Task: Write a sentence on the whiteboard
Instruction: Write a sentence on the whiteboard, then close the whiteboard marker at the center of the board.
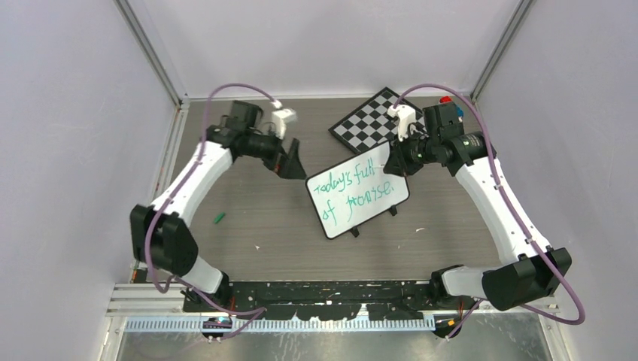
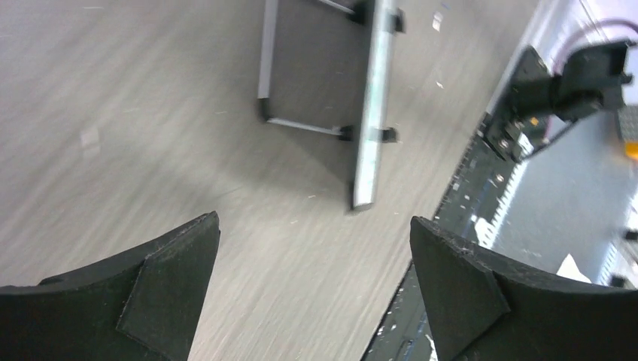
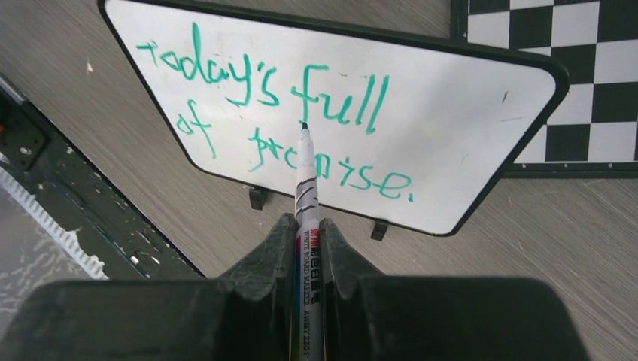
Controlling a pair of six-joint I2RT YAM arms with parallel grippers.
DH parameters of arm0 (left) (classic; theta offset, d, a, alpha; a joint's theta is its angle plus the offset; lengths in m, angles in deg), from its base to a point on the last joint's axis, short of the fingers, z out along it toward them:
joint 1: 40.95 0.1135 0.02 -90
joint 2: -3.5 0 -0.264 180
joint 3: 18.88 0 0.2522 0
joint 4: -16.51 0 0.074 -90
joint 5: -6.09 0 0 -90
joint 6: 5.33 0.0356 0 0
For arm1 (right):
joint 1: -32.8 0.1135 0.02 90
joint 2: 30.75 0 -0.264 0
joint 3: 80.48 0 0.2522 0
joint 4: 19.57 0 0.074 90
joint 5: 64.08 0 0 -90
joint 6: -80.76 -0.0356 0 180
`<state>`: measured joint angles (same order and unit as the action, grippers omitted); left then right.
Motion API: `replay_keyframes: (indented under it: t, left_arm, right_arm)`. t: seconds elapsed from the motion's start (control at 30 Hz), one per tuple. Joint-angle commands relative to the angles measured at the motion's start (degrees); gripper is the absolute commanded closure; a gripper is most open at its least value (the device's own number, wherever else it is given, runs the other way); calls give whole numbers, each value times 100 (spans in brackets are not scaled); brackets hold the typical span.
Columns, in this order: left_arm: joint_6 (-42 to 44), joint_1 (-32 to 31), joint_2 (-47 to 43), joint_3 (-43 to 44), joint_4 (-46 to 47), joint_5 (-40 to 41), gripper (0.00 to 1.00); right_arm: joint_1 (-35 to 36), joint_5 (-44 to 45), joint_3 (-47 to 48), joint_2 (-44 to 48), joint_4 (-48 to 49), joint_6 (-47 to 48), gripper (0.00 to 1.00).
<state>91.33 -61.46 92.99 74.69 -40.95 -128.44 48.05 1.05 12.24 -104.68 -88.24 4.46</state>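
Observation:
The sentence is finished and the marker's tip is bare, so the robot's left gripper should next swing away from the whiteboard, back and down onto the small green piece [image 1: 219, 217].
The whiteboard [image 1: 357, 197] stands tilted on small black feet mid-table. The sentence [image 1: 353, 189] runs across it in green, two lines: "today's full of promise." In the right wrist view the whiteboard [image 3: 466, 98] and the sentence [image 3: 263, 83] fill the top. My right gripper [image 3: 307, 226] is shut on a white marker [image 3: 307, 180]. Its tip points at the board between the two lines; whether it touches, I cannot tell. From above, the right gripper [image 1: 396, 158] is at the board's far right edge. My left gripper [image 1: 290, 159] is open and empty, left of the board. The left gripper [image 2: 314, 222] sees the whiteboard [image 2: 374, 113] edge-on.
A black-and-white chessboard [image 1: 374, 119] lies behind the whiteboard, and the chessboard [image 3: 572, 75] shows at the right wrist view's upper right. A small green piece [image 1: 219, 218] lies on the table to the left. A black rail [image 1: 323, 289] runs along the near edge.

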Motion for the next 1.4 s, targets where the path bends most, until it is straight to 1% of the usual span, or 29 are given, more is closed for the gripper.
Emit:
replay_keyframes:
  t: [0.0,0.1,0.2,0.33,0.4,0.47,0.6,0.73,1.03,1.17,1.27,1.37]
  left_arm:
    - [358,1178,-669,37,-184,121,0]
    - [964,1966,-855,-124,-776,257,0]
    - [1844,2745,-975,-400,-1328,639,1]
    - [3009,3187,-999,-917,-1805,1426,12]
    - [3315,3258,-956,-1163,-1787,1868,21]
    - [3470,3253,-895,-1362,-1687,2307,28]
    - [3724,3255,-776,-1814,-1286,2702,33]
    - [3901,3250,-718,-2404,-534,2745,37]
    - [4227,3315,-212,-3018,565,2779,45]
    - [4317,3459,82,-3039,691,2805,50]
    - [4340,3713,259,-2905,476,2586,55]
    - [4470,3923,283,-2876,310,2456,57]
  right_arm:
    - [-8,-390,253,14,361,-416,100]
    - [-11,-519,111,106,553,-511,100]
    - [-8,-756,12,143,630,-609,100]
    - [-5,-1472,-107,108,834,-1027,100]
    - [-8,-1649,-168,107,925,-1164,100]
    - [-8,-1678,-225,114,952,-1193,100]
    - [-4,-1661,-267,131,981,-1198,100]
    - [-4,-1675,-256,62,1035,-1233,100]
    - [-5,-1669,-247,-33,1022,-1229,100]
    - [-12,-1638,-234,-42,1010,-1213,100]
    - [-7,-1606,-215,-42,985,-1187,100]
    - [-8,-1608,-210,-42,983,-1174,100]
